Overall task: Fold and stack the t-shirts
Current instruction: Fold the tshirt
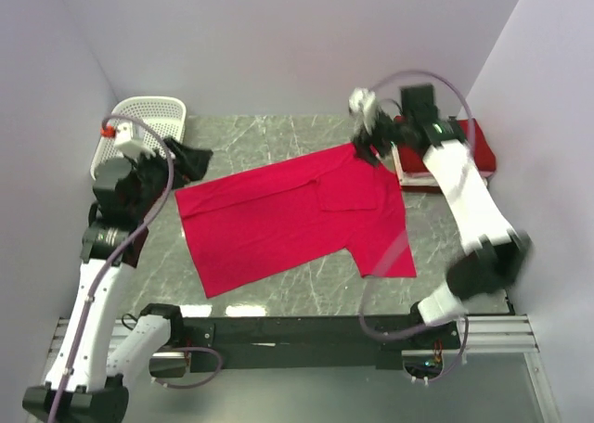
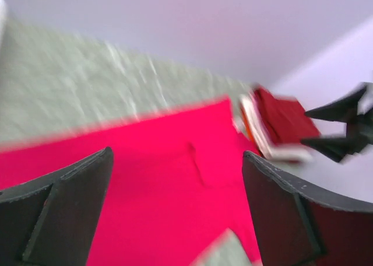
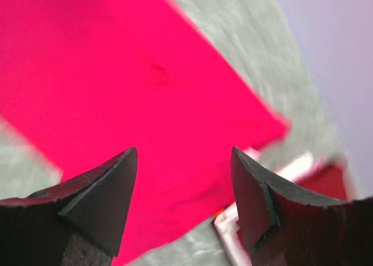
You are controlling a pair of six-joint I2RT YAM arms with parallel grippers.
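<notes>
Next, my left gripper moves back and down onto the pinkish-red t-shirt's near hem corner (image 1: 210, 290) by the black bar, since the corner lies below and back from it.
A bright pinkish-red t-shirt (image 1: 288, 219) lies on the marble table with its back side and sleeve folded in, the other sleeve toward the front right. It fills the left wrist view (image 2: 163, 184) and the right wrist view (image 3: 116, 85). At the back right a darker crimson shirt (image 1: 455, 145) lies folded on a folded white one (image 1: 408, 171). That stack also shows in the left wrist view (image 2: 280, 123). My left gripper (image 1: 190, 159) is open and empty above the shirt's back left corner. My right gripper (image 1: 371, 145) is open and empty above its back right corner, beside the stack.
A white lattice basket (image 1: 148, 117) stands at the back left corner behind the left arm. Pale walls close in the table on three sides. The stack sits close to the right wall. The arms' bases and a black rail run along the near edge.
</notes>
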